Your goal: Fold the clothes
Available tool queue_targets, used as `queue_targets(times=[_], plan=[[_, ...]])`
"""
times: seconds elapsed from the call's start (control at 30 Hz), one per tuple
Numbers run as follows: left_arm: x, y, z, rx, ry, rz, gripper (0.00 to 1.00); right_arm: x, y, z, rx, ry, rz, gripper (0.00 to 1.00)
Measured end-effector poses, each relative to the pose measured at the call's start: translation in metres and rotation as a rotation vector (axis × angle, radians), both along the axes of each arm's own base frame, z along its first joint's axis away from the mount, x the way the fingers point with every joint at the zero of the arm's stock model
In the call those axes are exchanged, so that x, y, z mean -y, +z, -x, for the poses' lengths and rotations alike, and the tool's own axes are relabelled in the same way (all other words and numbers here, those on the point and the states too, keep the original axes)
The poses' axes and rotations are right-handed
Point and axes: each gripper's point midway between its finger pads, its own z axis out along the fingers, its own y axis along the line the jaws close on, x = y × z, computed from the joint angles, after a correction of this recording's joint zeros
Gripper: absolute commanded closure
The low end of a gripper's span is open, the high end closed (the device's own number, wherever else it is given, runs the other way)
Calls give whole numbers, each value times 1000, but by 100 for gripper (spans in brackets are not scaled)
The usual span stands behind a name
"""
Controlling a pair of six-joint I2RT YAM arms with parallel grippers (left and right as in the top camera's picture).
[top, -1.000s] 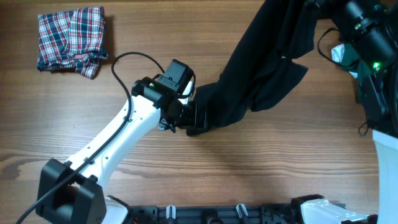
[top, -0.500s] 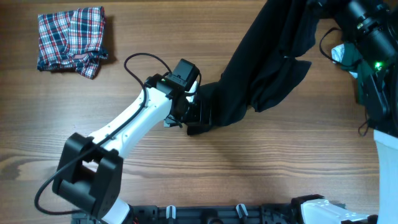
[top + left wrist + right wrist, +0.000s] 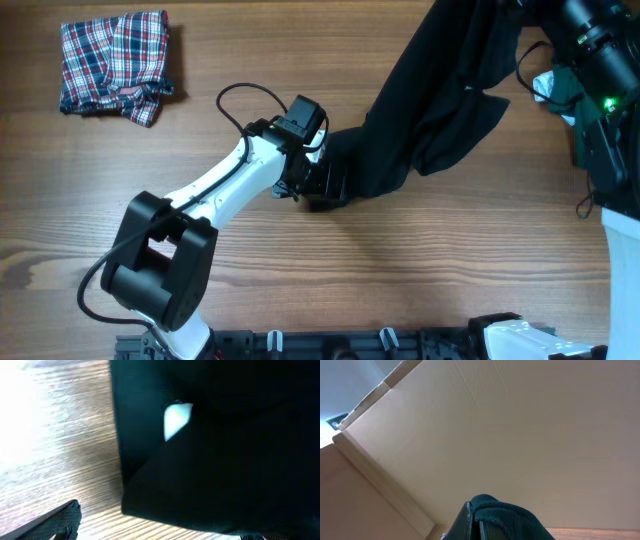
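My right gripper lowers, tips downward and releases the fold below it next, since the fold still hangs high and the bare wood by the green bundle (image 3: 521,98) lies below.
The black shirt (image 3: 430,110) hangs in a long drape from the top right down to the table's middle. Its lower end (image 3: 215,460) fills the left wrist view, showing a small white patch (image 3: 177,419). My left gripper (image 3: 320,186) is open at that lower end, one fingertip (image 3: 62,519) wide of the cloth over bare wood. At the top right, my right gripper (image 3: 476,510) is shut on a fold of dark cloth (image 3: 502,516), apparently the shirt's upper end. In the overhead view, its jaws are hidden at the frame's edge.
A crumpled red-blue-white plaid garment (image 3: 115,65) lies at the far left of the wooden table (image 3: 400,270). A dark green and white bundle (image 3: 558,92) sits under the right arm (image 3: 600,60). The left arm (image 3: 200,215) stretches from the front edge.
The left arm has swung further right and forward, its wrist sliding slightly along the shirt's lower end. The hanging shirt has shifted a little to the right.
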Motion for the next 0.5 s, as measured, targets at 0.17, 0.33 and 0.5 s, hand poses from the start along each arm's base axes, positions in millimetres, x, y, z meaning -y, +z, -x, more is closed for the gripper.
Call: queue_targets(times=[0.17, 0.33, 0.5], plan=[[7, 3, 2, 5, -49, 43, 0, -1, 2, 1, 1, 10, -14, 96], [8, -3, 2, -2, -69, 45, 3, -5, 2, 2, -1, 31, -17, 96], [8, -20, 6, -37, -91, 30, 21, -9, 2, 4, -4, 57, -22, 96]])
